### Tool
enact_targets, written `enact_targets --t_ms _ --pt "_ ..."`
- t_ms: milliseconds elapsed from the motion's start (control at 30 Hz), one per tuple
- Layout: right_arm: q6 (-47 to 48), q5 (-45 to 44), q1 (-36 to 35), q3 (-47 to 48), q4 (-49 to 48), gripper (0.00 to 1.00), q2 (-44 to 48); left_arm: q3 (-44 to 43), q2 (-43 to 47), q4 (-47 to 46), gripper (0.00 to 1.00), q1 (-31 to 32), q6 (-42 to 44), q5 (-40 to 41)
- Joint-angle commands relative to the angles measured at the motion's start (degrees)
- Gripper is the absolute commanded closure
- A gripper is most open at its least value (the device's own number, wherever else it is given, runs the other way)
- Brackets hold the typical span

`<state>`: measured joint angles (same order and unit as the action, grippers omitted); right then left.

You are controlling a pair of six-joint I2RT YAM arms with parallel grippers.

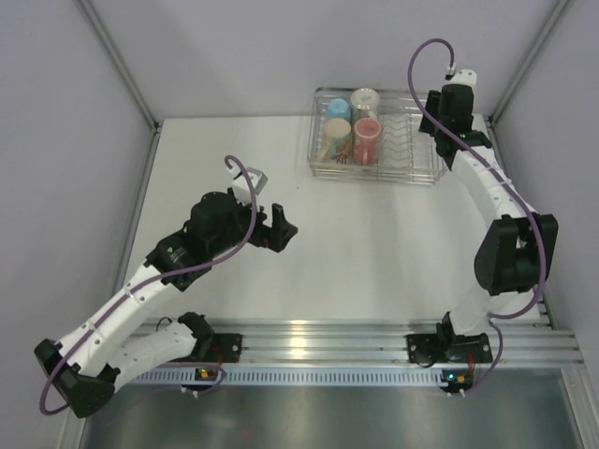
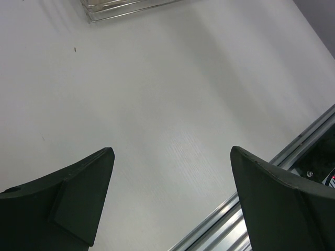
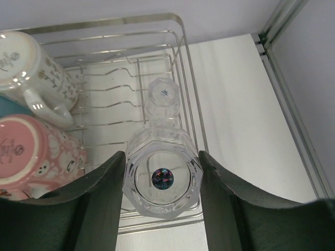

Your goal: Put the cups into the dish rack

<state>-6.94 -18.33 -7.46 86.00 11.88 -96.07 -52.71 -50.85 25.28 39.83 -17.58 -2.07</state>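
My right gripper should move down to the bare slot wires beside the small clear glass and let go there, because this open spot is below the gripper.
The silver wire dish rack [image 1: 421,173] [image 3: 180,31] stands at the back of the table. Several cups sit in its left half: a cream floral mug [image 3: 36,68], a pink patterned cup [image 3: 29,157] [image 1: 367,140], a light blue cup [image 1: 338,108] and an orange-toned cup [image 1: 337,140]. A small clear glass [image 3: 163,97] stands bottom up among the slot wires. My right gripper [image 3: 163,180] [image 1: 438,114] is shut on another clear glass [image 3: 162,178], bottom up, over the rack's right half. My left gripper [image 2: 172,172] [image 1: 281,227] hangs open over bare table, holding nothing.
The rack's corner [image 2: 120,8] shows at the top of the left wrist view. Aluminium rails [image 1: 318,337] [image 2: 293,157] run along the near edge. Grey walls and frame posts [image 1: 117,56] close in the table on three sides.
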Motion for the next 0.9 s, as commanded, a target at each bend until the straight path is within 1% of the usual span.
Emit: enact_targets --t_ms 0,233,433,667,867 --pt "0.5 1.8 1.7 3.6 0.3 1.00 -2.2 -0.4 2.0 -0.2 0.02 0.0 1.6 0.0" --pt "-1.6 5.0 3.2 5.4 0.1 1.00 -9.2 0.1 2.3 -0.2 0.02 0.0 1.5 0.6" --pt "-2.4 5.1 3.4 5.8 -1.8 1.00 -14.1 0.0 2.5 -0.1 0.02 0.0 1.7 0.0" --pt "-1.8 4.4 3.7 6.6 -2.3 1.00 -17.0 0.2 2.5 -0.1 0.02 0.0 1.4 -0.7" --pt "-2.1 3.3 3.9 8.2 -0.5 1.00 -19.2 0.1 2.1 -0.1 0.02 0.0 1.3 -1.1"
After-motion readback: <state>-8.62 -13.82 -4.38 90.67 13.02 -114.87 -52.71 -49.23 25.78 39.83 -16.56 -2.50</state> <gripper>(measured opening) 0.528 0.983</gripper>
